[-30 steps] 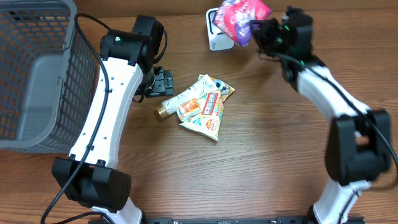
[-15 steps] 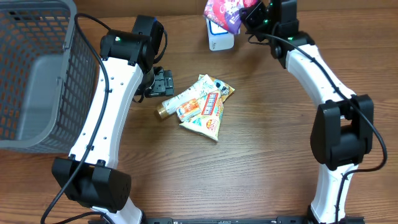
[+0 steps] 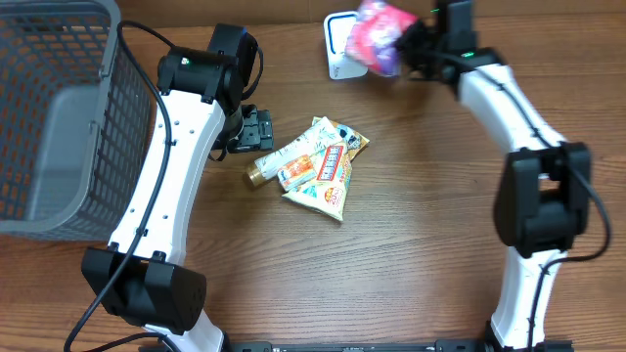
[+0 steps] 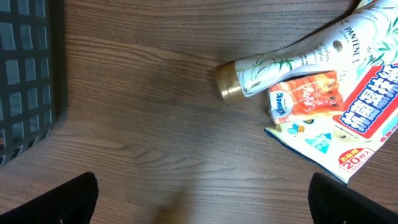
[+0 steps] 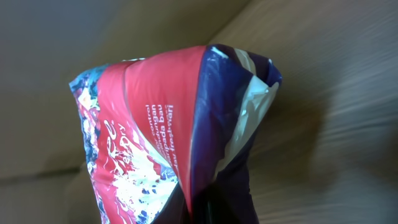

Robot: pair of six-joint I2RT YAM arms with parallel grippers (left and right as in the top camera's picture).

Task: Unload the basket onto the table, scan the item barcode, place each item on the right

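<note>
The robot's right gripper will next swing away from the scanner block (image 3: 338, 54), to the right in the overhead view, and release the bag, since each item has to be placed on the right.
My right gripper (image 3: 416, 41) is shut on a red, pink and purple bag of hygiene pads, held in the air at the table's far edge, just right of and partly over a white scanner block (image 3: 338, 54). In the right wrist view the bag (image 5: 155, 137) fills the frame's lower middle and left, its crumpled purple end pinched at my right gripper (image 5: 217, 208). No barcode shows on it. My left gripper (image 3: 256, 129) is open and well above the wood, just left of a pile of items. Nothing lies between its black fingertips (image 4: 56, 202).
The pile in the middle holds a white Pantene tube with a gold cap (image 4: 292, 56), an orange tissue pack (image 4: 306, 96) and a white and blue packet (image 4: 354, 130). A grey mesh basket (image 3: 54, 117) stands at the left edge.
The right arm lowered the bag over the scanner and shifted it slightly sideways. The left arm and the pile have not moved.
</note>
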